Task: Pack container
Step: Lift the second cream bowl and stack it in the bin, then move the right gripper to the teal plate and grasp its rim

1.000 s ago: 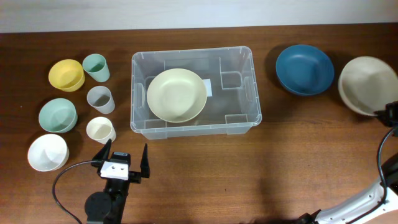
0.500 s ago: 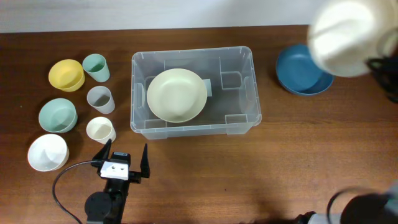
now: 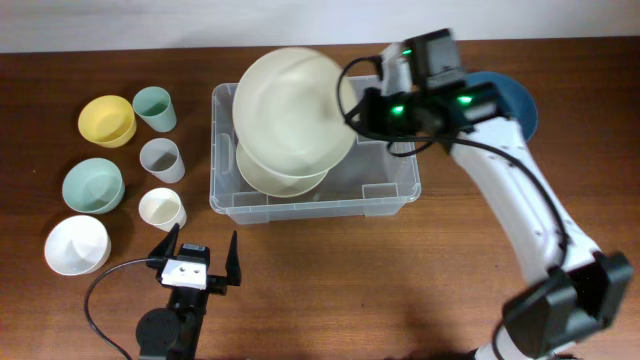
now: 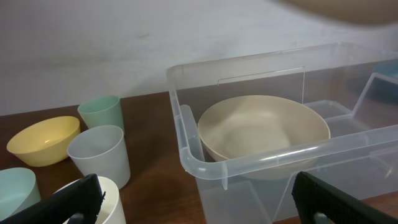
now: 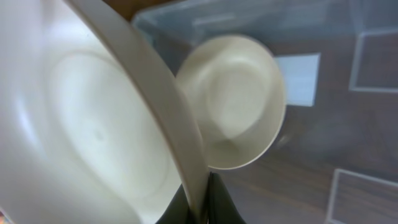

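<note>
My right gripper should next lower the large beige bowl into the cream bowl [image 3: 275,178] in the container [image 3: 392,182], since the cream bowl is open and empty.
The clear plastic container [image 3: 392,182] stands at mid table with a cream bowl [image 3: 275,178] inside it. It also shows in the left wrist view [image 4: 193,158] and the right wrist view [image 5: 367,124]. My right gripper [image 3: 356,110] is shut on the rim of a large beige bowl [image 3: 290,110] and holds it tilted above the container's left half. In the right wrist view the jaws [image 5: 202,208] pinch that bowl's rim [image 5: 93,143], with the cream bowl [image 5: 233,118] below. My left gripper [image 3: 196,258] is open and empty near the table's front edge.
Left of the container are a yellow bowl [image 3: 107,120], a green cup [image 3: 154,107], a grey cup [image 3: 161,159], a cream cup [image 3: 161,208], a teal bowl [image 3: 92,185] and a white bowl [image 3: 76,244]. A blue bowl [image 3: 515,100] lies partly hidden behind the right arm.
My right arm has carried the large beige bowl from the far right, past the blue bowl, to above the container. The left arm has not moved.
</note>
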Tool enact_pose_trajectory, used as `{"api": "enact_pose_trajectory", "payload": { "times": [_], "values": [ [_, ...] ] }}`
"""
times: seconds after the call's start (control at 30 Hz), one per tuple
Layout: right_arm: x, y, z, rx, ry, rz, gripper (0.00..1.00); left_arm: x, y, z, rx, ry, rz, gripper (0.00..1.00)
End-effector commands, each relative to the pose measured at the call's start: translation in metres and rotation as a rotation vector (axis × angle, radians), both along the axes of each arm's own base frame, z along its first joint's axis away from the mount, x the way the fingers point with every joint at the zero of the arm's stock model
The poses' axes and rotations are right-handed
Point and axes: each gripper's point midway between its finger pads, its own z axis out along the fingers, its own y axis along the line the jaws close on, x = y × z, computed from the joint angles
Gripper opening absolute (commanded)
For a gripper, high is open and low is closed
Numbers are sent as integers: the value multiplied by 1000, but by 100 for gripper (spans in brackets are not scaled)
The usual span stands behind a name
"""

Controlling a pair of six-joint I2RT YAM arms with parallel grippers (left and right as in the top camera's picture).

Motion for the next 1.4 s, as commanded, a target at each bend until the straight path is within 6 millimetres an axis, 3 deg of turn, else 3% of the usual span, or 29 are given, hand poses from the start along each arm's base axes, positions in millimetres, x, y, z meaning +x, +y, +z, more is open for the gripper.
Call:
{"api": "enact_pose_trajectory", "payload": {
  "times": [0.0,0.23,0.4,0.63,0.8,0.97,1.07,1.13,1.23,1.3,1.37],
  "values": [
    [11,20,-39,-10,96,-37,4,0,2,-1,-13,3,7,100],
    [23,33,-99,-45,189,-38,4,0,2,-1,-13,3,7,100],
    [30,29,-126,-91,214,-64,4,0,2,-1,-13,3,7,100],
    [33,31,-147,-99,248,-71,4,0,2,-1,-13,3,7,99],
    [35,35,-151,-97,241,-64,23,0,2,-1,-13,3,7,100],
    [32,41,-158,-100,252,-56,24,0,2,-1,-13,3,7,100],
    [38,42,-145,-97,207,-36,24,0,2,-1,-13,3,7,99],
    [42,43,-121,-100,140,4,29,0,2,-1,-13,3,7,99],
    [47,41,-78,-118,49,34,49,0,2,-1,-13,3,7,100],
    [52,29,-51,-177,4,-2,54,0,2,-1,-13,3,7,100],
    [61,-6,-13,-301,-50,-109,65,0,2,-1,-13,3,7,100]
  ]
}}
